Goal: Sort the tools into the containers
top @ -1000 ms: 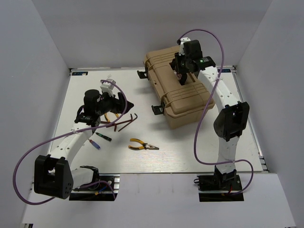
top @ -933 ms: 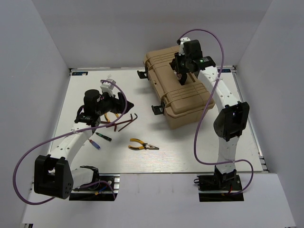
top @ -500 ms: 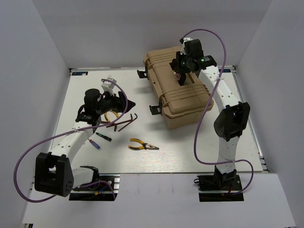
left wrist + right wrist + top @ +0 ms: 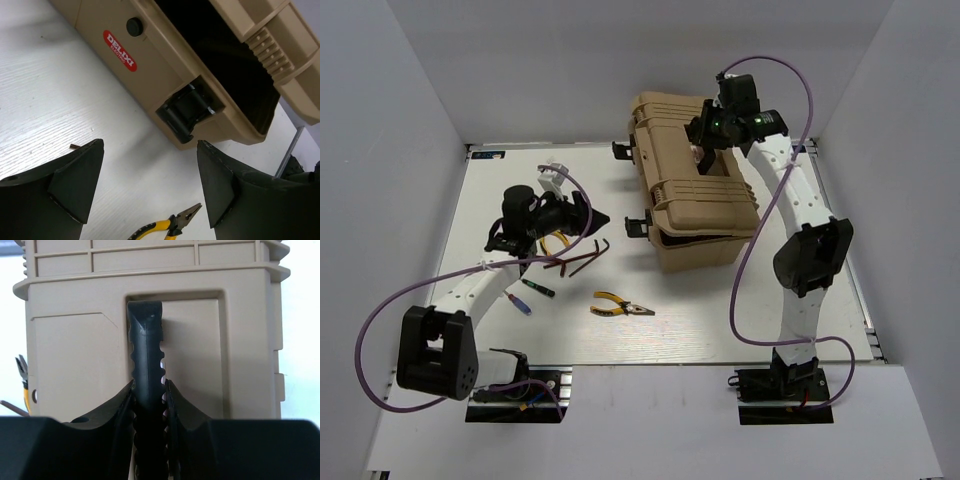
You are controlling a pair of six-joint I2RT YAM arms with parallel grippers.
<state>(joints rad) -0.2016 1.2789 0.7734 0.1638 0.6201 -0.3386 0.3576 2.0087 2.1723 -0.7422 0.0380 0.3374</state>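
Observation:
I should swing my right gripper to the right in the top view, past the toolbox's hinged side (image 4: 748, 188) (image 4: 278, 360), and let go of the lid's handle. The lid is only partway open.
The tan ribbed toolbox (image 4: 700, 205) stands at the back right with its lid (image 4: 675, 135) lifted partway. My right gripper (image 4: 705, 145) is shut on the lid's black handle (image 4: 146, 355). The dark opening under the lid shows in the left wrist view (image 4: 230, 65). My left gripper (image 4: 592, 220) is open and empty, hovering above the dark hex keys (image 4: 582, 257). Yellow-handled pliers (image 4: 618, 306) lie in front; their nose shows between my left fingers (image 4: 170, 227). A second pair of pliers (image 4: 558, 241) lies under my left arm. Two small screwdrivers (image 4: 530, 293) lie at the left.
A black latch (image 4: 187, 111) hangs on the toolbox front, below a red label (image 4: 120, 44). White walls close the table (image 4: 720, 320) on three sides. Purple cables loop off both arms.
My right gripper has risen and moved back with the handle, swinging the toolbox lid up and open. The left gripper has shifted slightly right.

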